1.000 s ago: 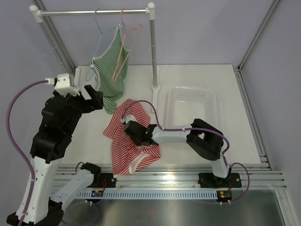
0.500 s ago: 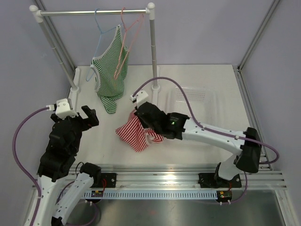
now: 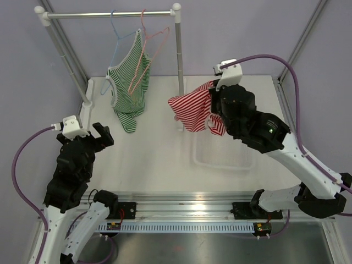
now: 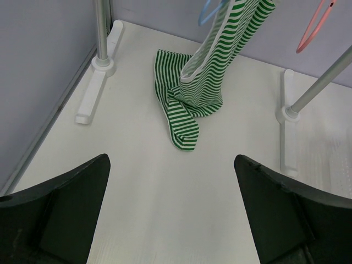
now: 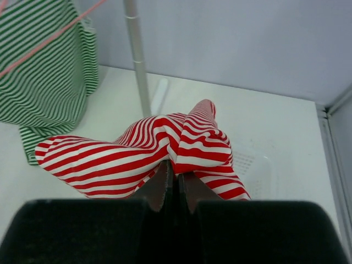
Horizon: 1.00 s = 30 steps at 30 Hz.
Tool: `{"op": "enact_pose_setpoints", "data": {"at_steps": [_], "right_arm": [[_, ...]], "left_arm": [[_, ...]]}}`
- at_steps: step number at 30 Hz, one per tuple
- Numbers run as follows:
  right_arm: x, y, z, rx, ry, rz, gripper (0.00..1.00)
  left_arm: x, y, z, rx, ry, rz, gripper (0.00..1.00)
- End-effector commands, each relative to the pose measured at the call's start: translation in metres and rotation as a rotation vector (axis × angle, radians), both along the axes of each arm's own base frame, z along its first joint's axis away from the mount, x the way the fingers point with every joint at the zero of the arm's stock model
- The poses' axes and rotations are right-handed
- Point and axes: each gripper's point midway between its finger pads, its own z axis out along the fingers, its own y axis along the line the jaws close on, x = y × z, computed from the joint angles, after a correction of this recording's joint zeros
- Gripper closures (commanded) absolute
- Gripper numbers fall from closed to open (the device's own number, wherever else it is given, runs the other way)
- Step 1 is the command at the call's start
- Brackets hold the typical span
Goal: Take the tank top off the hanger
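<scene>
The red top hangs past the bin's edge by the post, so the robot's right gripper should move away from the post, go down toward the clear bin (image 3: pixel 225 157) (image 5: pixel 256 173) below and let the top go.
A red-and-white striped tank top (image 3: pixel 192 110) hangs bunched from my right gripper (image 3: pixel 212 105), held in the air above the left part of a clear bin (image 3: pixel 225 157). In the right wrist view the jaws (image 5: pixel 177 170) are shut on a fold of this top (image 5: pixel 165 146). A green-and-white striped tank top (image 3: pixel 130 82) hangs from a blue hanger (image 3: pixel 116 33) on the rail (image 3: pixel 110 14), its hem resting on the table. An empty pink hanger (image 3: pixel 147 49) hangs beside it. My left gripper (image 3: pixel 102 135) is open and empty, high above the table, facing the green top (image 4: pixel 214 71).
The rack's right post (image 3: pixel 179 60) stands just left of the held red top, with its foot on the table. The left post (image 3: pixel 66 55) and foot (image 4: pixel 99 82) stand at the far left. Frame rails border the table's right side and near edge.
My right arm has lifted the red top off the middle of the table and carried it up and right over the bin. My left arm has drawn back from the green top and lowered.
</scene>
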Motion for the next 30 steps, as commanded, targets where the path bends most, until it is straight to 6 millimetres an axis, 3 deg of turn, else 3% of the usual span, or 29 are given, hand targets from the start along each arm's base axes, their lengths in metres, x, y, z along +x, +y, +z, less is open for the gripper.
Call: {"op": "enact_pose_setpoints", "data": {"at_steps": [1,4,5,8,9,14,15,16,17,18,19,21,23,24,27,29,30], "right_arm": [[0.002,-0.044,-0.016,-0.028,0.03,-0.122,1.0],[0.012,-0.061,-0.051,-0.021,0.095,-0.15,1.0],[0.013,-0.063,-0.073,-0.028,0.135,-0.143,1.0],[0.027,-0.065,-0.105,0.026,0.197,-0.145,1.0],[0.029,-0.064,-0.127,0.006,0.238,-0.143,1.0],[0.056,-0.074,-0.181,0.014,0.328,-0.195,1.0],[0.058,-0.075,-0.186,0.015,0.341,-0.196,0.9],[0.061,-0.074,-0.187,0.022,0.34,-0.198,0.85],[0.062,-0.074,-0.188,0.019,0.341,-0.194,0.78],[0.065,-0.072,-0.182,0.026,0.331,-0.193,0.54],[0.065,-0.073,-0.178,0.025,0.33,-0.196,0.4],[0.066,-0.068,-0.16,0.04,0.297,-0.157,0.4],[0.065,-0.067,-0.146,0.06,0.276,-0.143,0.24],[0.066,-0.067,-0.135,0.067,0.257,-0.141,0.01],[0.065,-0.082,-0.123,0.037,0.247,-0.218,0.01],[0.06,-0.087,-0.124,0.017,0.269,-0.227,0.0],[0.056,-0.086,-0.125,0.024,0.285,-0.211,0.0]], "left_arm": [[-0.002,0.01,0.023,-0.011,-0.082,0.048,0.01],[-0.004,0.01,0.029,-0.012,-0.079,0.048,0.01],[-0.005,0.01,0.037,-0.017,-0.089,0.047,0.01],[-0.003,0.009,0.042,-0.018,-0.064,0.048,0.01],[-0.005,0.009,0.056,-0.027,-0.084,0.043,0.01],[0.005,-0.008,0.08,-0.024,-0.036,-0.036,0.01],[0.006,-0.01,0.083,-0.021,-0.032,-0.044,0.01],[0.004,-0.01,0.097,-0.028,-0.053,-0.049,0.01],[0.006,-0.011,0.098,-0.024,-0.042,-0.051,0.01],[0.009,-0.012,0.1,-0.019,-0.035,-0.054,0.01],[0.011,-0.013,0.103,-0.016,-0.033,-0.058,0.01],[0.013,-0.015,0.111,-0.019,-0.036,-0.065,0.01],[0.014,-0.019,0.12,-0.023,-0.049,-0.087,0.01],[0.016,-0.021,0.12,-0.021,-0.045,-0.096,0.01],[0.03,-0.03,0.124,-0.005,-0.015,-0.119,0.01],[0.048,-0.034,0.117,0.03,0.046,-0.118,0.01],[0.051,-0.034,0.126,0.039,0.036,-0.114,0.01]]}}
